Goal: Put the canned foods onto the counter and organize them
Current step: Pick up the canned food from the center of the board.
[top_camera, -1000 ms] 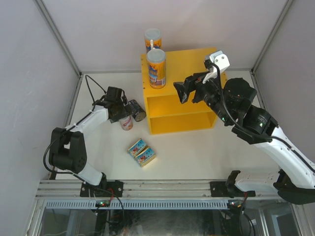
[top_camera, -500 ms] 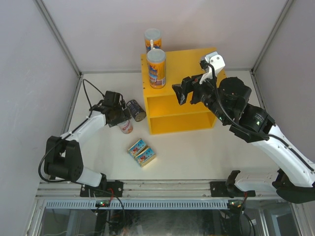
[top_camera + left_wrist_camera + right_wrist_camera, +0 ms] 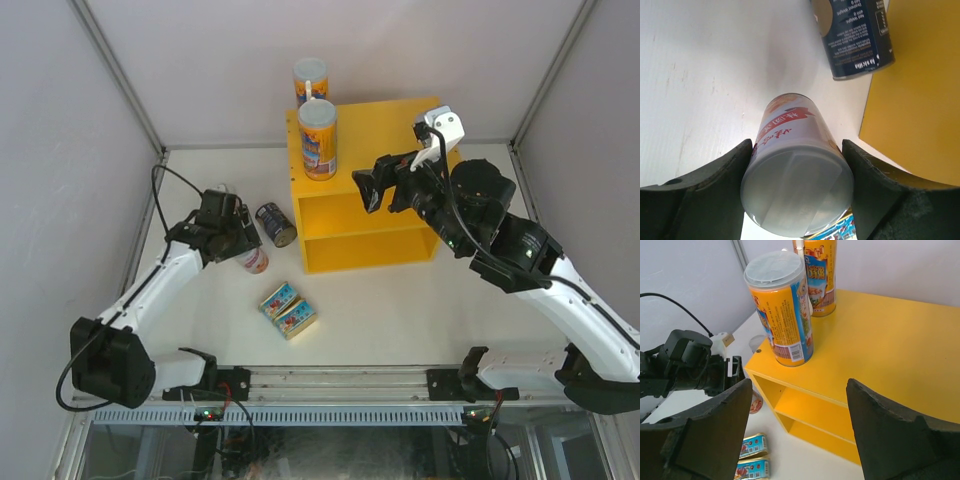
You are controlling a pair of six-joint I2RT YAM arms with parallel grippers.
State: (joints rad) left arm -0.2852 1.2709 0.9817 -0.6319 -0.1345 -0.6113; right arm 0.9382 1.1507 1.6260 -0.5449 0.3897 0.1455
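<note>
I need to swing my left gripper past the tins next, to the gripper's right in the top view, to release the white-pink tube on the bare tabletop before the shelves.
A short white-pink tube (image 3: pixel 790 130) hangs above the table, and my left gripper (image 3: pixel 232 238) is shut on it, one finger against each side just below its white lid. The dark steel can (image 3: pixel 276 224) lies on its side between that tube and the counter (image 3: pixel 400 215). Two tall orange-blue tubes (image 3: pixel 318 140) (image 3: pixel 310 78) stand upright on the counter's top at its left end. Two flat blue-labelled tins (image 3: pixel 288 310) lie side by side in front of it. My right gripper (image 3: pixel 378 185) hangs open and empty above the counter.
Grey walls close in the table on the left, back and right. Both inner shelves of the counter (image 3: pixel 840 415) hold nothing. My left arm's cable (image 3: pixel 170 175) loops over the table's back left.
My left gripper has shifted a little towards the near left and its fingers have stayed shut on the white-pink tube, bringing it along. The right gripper has hardly moved.
</note>
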